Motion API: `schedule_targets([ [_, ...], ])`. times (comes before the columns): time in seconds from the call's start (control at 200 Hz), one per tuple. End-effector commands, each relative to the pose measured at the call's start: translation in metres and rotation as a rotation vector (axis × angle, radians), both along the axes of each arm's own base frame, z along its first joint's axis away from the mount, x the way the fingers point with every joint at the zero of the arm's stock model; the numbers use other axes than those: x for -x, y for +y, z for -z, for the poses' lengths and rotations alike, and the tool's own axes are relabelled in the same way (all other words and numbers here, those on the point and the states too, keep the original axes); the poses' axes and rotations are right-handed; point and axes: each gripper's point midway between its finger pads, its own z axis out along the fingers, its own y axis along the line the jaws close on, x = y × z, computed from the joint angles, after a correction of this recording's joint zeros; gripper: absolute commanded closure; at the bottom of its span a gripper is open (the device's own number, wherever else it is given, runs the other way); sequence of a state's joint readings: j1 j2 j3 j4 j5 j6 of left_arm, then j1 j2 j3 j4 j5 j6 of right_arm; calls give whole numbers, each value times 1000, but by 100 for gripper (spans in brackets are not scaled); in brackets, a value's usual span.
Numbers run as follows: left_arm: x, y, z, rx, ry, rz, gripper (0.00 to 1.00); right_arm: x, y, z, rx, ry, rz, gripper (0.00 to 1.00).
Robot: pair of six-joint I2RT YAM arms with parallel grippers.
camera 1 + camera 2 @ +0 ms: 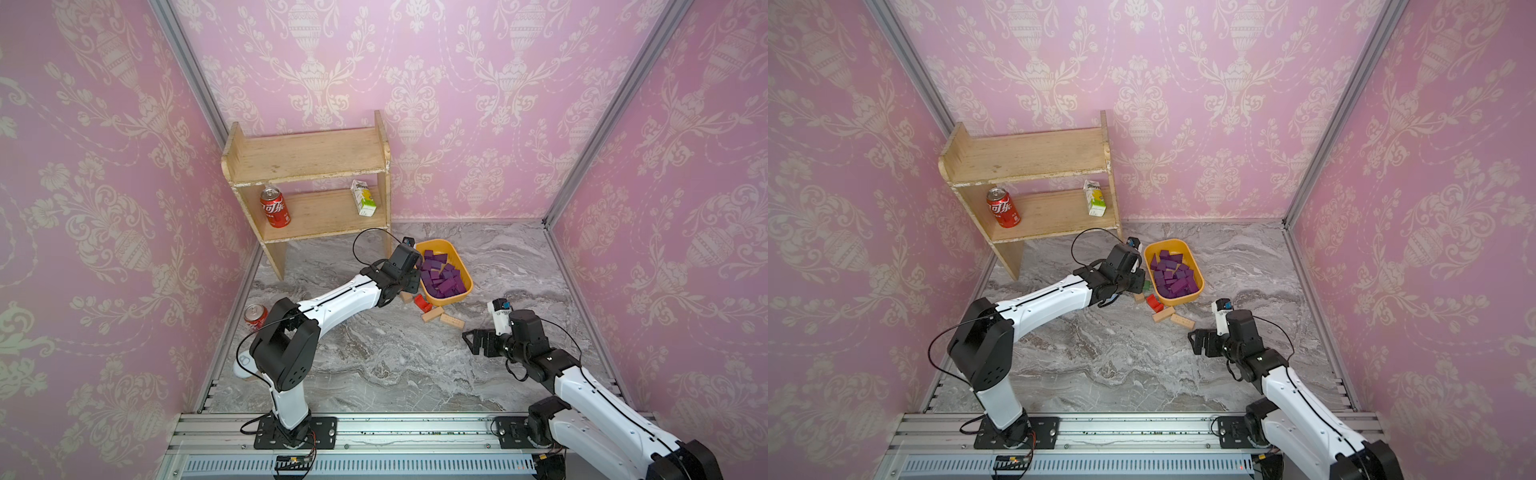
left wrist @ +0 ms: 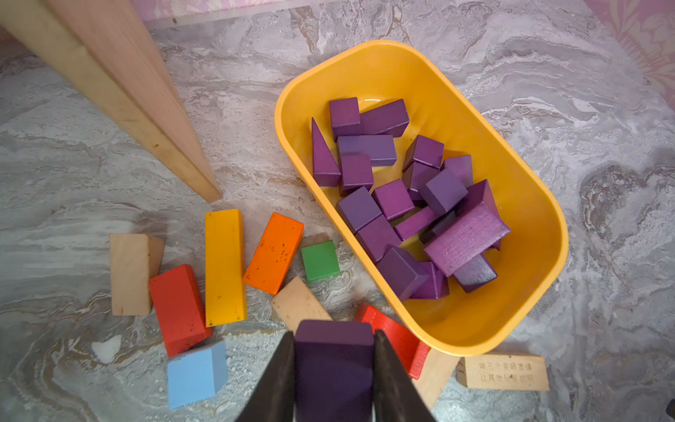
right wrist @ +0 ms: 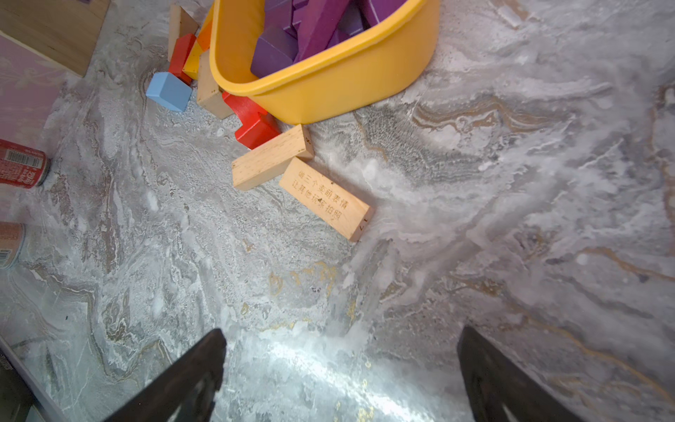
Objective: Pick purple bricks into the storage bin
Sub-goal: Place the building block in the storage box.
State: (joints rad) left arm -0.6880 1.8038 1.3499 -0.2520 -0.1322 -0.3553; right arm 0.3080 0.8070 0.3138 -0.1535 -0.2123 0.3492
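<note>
The brick is still outside the bin [image 1: 466, 277], so the left gripper will next carry it outward across the bin's rim and let go of it there, as the middle of the pile is outward of the gripper.
The yellow-orange storage bin [image 1: 466, 277] [image 1: 1197, 274] [image 2: 529, 219] [image 3: 347, 73] lies on the marble table to the right of the shelf. Several purple bricks [image 1: 442, 278] [image 1: 1173, 278] [image 2: 394, 199] [image 3: 277, 51] are piled inside it. My left gripper [image 2: 334, 334] is shut on one more purple brick [image 2: 334, 365], held above the table just beside the bin's near left corner. In both top views the left gripper [image 1: 409, 284] [image 1: 1133, 282] is mostly hidden under its wrist. My right gripper [image 1: 471, 340] [image 1: 1196, 338] [image 3: 341, 334] hangs open and empty over bare table, nearer than the bin and to its right.
Red [image 2: 179, 310], yellow [image 2: 223, 266], orange [image 2: 274, 252], green [image 2: 320, 260], light-blue [image 2: 195, 372] and tan [image 2: 131, 274] blocks lie left of the bin. An engraved tan block [image 3: 325, 199] lies before it. The wooden shelf [image 1: 307, 183] holds a cola can [image 1: 275, 207] and a carton [image 1: 363, 198]. Another can [image 1: 255, 316] lies at the left.
</note>
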Motion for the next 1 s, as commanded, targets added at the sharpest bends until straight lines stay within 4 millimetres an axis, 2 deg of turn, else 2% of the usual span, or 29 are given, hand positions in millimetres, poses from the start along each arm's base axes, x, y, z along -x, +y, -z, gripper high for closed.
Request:
schedule_targets([
  [0.0,-16,-21,-23,73,-66,10,81,-2,-1,-9,-29,-71,15,0],
  [0.305,-34,-72,-11,76,-37,90,81,-3,-8,-8,-15,-78,57,0],
  [0.46,-44,-84,-10,72,-39,100,80,-3,-10,-9,-12,-81,70,0],
  [0.53,-47,-86,-9,65,-43,98,76,-3,-10,-9,-13,-84,70,0],
  [0.635,-52,-85,-7,42,-48,90,60,-3,-10,-8,-12,-80,68,0],
  [0.671,-53,-86,-7,38,-50,89,53,-3,-9,-8,-12,-78,66,0],
  [0.736,-55,-84,-10,32,-60,85,31,-3,-9,-7,-10,-74,66,0],
  [0.816,-55,-81,-16,24,-75,76,17,-4,-9,-7,-10,-72,65,0],
  [0.886,-55,-72,-27,8,-94,52,10,-3,-8,-7,-12,-71,58,0],
  [0.996,-49,-46,-57,-44,-174,17,2,-4,-9,-9,-10,-78,65,0],
])
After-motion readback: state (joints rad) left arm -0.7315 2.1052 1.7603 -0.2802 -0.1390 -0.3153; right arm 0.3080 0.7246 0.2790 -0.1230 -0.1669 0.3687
